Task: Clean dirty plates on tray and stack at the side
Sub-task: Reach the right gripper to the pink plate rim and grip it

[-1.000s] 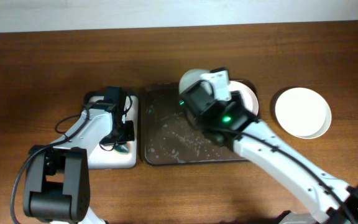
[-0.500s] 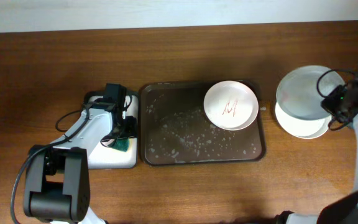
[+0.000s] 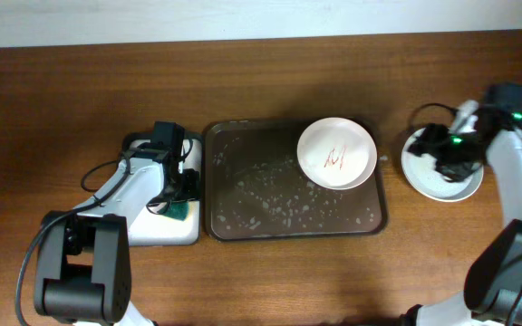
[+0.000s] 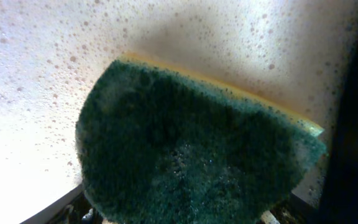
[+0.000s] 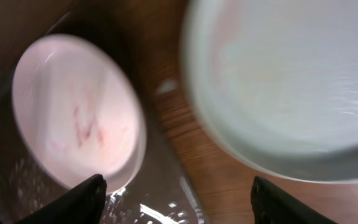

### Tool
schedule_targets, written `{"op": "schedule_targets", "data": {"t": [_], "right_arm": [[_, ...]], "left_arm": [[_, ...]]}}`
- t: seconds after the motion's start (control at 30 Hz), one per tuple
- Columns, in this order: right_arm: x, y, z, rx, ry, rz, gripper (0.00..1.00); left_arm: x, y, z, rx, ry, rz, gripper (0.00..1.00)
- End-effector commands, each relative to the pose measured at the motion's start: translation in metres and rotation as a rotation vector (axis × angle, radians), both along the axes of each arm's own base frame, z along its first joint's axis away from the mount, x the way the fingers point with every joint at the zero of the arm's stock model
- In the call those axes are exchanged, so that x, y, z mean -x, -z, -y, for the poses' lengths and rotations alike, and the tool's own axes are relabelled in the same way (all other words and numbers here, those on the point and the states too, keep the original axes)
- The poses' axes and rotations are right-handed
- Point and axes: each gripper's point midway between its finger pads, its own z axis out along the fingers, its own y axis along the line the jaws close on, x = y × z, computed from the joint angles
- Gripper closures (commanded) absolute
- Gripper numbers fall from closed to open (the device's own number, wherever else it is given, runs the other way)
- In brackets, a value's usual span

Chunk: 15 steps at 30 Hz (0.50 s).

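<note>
My right gripper should next move from the stack toward the plate with red scribble marks, then go down to the plate's rim on the side by the stack.
A pinkish white plate (image 3: 336,154) with red scribble marks lies in the far right corner of the dark brown tray (image 3: 270,204). It also shows in the right wrist view (image 5: 73,112). Two plates are stacked (image 3: 442,181) on the table right of the tray, with a pale green plate (image 5: 284,81) on top. My right gripper (image 3: 427,145) hovers over the stack's left side, open and empty (image 5: 182,202). My left gripper (image 3: 178,192) stands over the green sponge (image 4: 191,162) with its jaws wide around it; its fingertips barely show.
The sponge (image 3: 181,211) lies on a small white-lined tray (image 3: 157,231), foamy inside, just left of the big tray. Foam specks cover the brown tray's floor (image 3: 261,213). A strip of bare wood (image 5: 185,124) separates tray and stack.
My right arm swung from the tray to the stack on the right with a plate, set it on top and opened. The left arm stayed over the sponge.
</note>
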Motion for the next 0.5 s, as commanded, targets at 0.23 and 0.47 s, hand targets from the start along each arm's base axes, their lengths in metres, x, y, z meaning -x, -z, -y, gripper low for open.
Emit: {"op": "schedule_targets", "data": {"t": [0.23, 0.47], "right_arm": [[0.015, 0.091, -0.076, 0.094, -0.22, -0.237, 0.54], [0.018, 0.102, -0.092, 0.01, -0.237, -0.261, 0.92]], "left_arm": [[-0.008, -0.009, 0.001, 0.009, -0.005, 0.03, 0.27], [-0.008, -0.009, 0.001, 0.009, -0.005, 0.03, 0.27]]}}
